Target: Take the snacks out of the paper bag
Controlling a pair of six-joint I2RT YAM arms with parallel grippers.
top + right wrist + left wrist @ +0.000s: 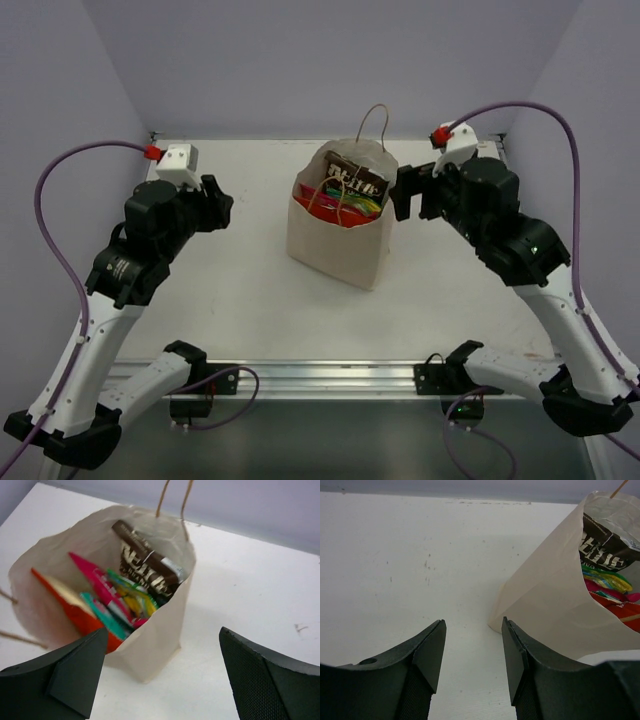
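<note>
I need to move my right gripper outward toward the bag next, onto the far rim's corner (390,157) (190,548) beside the handle, where paper stands above the dark brown packet.
The beige paper bag (335,240) stands upright mid-table with its mouth open and cord handles up. Inside I see the dark brown packet (354,182), with red and orange packets (335,210) below it. The right wrist view shows the bag (155,635) holding the dark brown packet (145,560), a magenta one (95,577), a green one (127,582), a teal one (100,615) and an orange one (70,605). My right gripper (408,190) is open just right of the bag's rim. My left gripper (215,205) is open, well left of the bag (555,605).
White table (240,270) with grey walls on three sides. A metal rail (320,378) runs along the near edge between the arm bases. Purple cables loop from each arm.
</note>
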